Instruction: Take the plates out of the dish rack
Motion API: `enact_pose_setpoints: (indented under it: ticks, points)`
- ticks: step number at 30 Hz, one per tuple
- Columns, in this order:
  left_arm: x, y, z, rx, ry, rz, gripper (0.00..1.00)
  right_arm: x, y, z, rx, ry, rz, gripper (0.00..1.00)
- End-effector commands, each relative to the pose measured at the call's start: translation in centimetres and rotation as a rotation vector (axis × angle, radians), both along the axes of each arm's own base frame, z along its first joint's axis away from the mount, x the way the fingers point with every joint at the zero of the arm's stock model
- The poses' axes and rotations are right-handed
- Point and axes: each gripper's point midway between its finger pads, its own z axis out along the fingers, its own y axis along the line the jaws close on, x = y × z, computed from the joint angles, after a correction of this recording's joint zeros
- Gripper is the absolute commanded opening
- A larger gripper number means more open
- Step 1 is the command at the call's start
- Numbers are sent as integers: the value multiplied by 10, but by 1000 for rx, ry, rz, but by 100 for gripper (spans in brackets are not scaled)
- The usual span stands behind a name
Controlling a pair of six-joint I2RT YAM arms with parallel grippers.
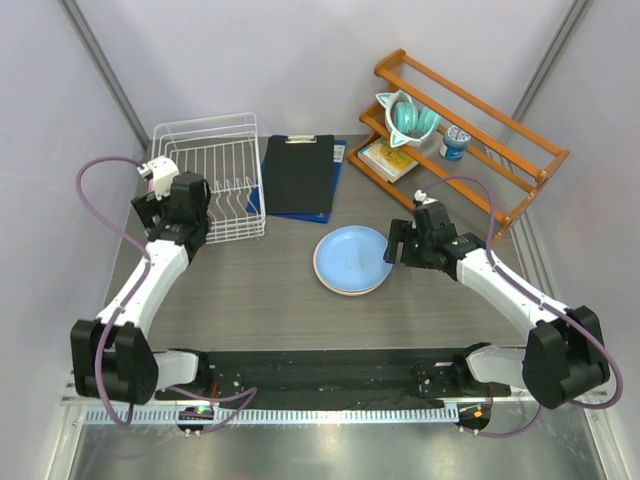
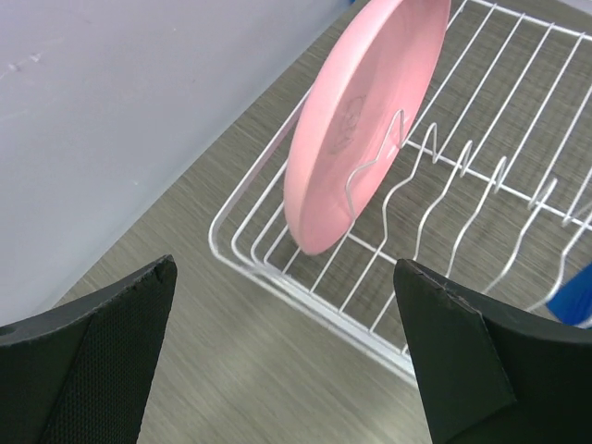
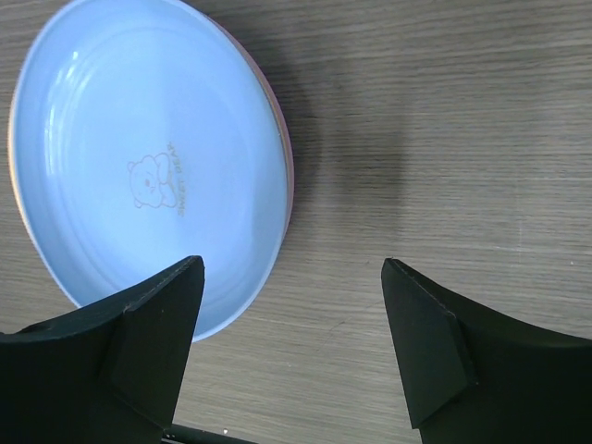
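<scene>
My left gripper moves away from my base next, over the rack's near rim and onto the pink plate's near edge (image 2: 307, 192).
The white wire dish rack (image 1: 215, 150) stands at the back left. In the left wrist view a pink plate (image 2: 363, 116) stands on edge between the prongs of the rack (image 2: 305, 291). My left gripper (image 2: 285, 305) is open and empty, above the table just outside the rack's rim; the top view shows it (image 1: 185, 198) at the rack's front left. A light blue plate (image 1: 352, 257) lies flat mid-table on top of another plate whose reddish rim (image 3: 289, 162) shows beneath. My right gripper (image 3: 292, 277) is open and empty beside the blue plate's (image 3: 148, 157) right edge; in the top view it (image 1: 400, 246) sits there too.
A black clipboard (image 1: 298, 172) lies right of the dish rack on something blue. An orange wooden shelf rack (image 1: 480, 135) at the back right holds a teal cup (image 1: 408, 115) and a small can (image 1: 456, 142). Walls close in on the left and right.
</scene>
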Motion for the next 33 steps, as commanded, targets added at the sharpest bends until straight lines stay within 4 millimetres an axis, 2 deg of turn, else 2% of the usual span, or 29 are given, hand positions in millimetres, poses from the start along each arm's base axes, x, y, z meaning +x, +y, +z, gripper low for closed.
enact_pose_setpoints:
  ticks: [1, 4, 6, 7, 13, 15, 16, 19, 21, 22, 24, 25, 29, 33]
  points:
    - [36, 13, 17, 21, -72, 40, 100, 18, 10, 3, 15, -30, 23, 83]
    - [51, 21, 8, 38, -31, 67, 98, 22, 18, -1, 44, -23, 47, 83]
    - [55, 30, 4, 64, -5, 106, 95, 26, 20, -8, 40, -12, 51, 83]
    - [58, 32, -4, 73, 22, 113, 92, 27, 22, -10, 42, -8, 56, 82]
    - [59, 45, -8, 96, 36, 158, 65, 31, 27, -27, 38, 37, 77, 80]
    - [57, 52, -14, 85, 39, 177, 63, 31, 28, -29, 36, 41, 82, 80]
    - [57, 54, -15, 81, 39, 182, 49, 31, 28, -30, 36, 42, 84, 80]
    - [57, 58, -14, 71, 31, 187, 27, 33, 28, -31, 34, 41, 83, 80]
    - [57, 59, -12, 75, 26, 188, 26, 33, 28, -33, 34, 46, 84, 80]
    - [58, 59, -11, 76, 26, 186, 19, 33, 28, -34, 35, 50, 86, 80]
    - [59, 59, -14, 72, 42, 184, 14, 31, 28, -36, 34, 54, 88, 80]
    - [61, 59, -12, 69, 40, 186, 1, 31, 28, -34, 36, 52, 89, 80]
    - [61, 58, -8, 60, 48, 177, 0, 29, 26, -27, 37, 28, 84, 80]
    - [59, 56, 12, 63, 12, 154, 0, 29, 25, -23, 38, 12, 82, 80]
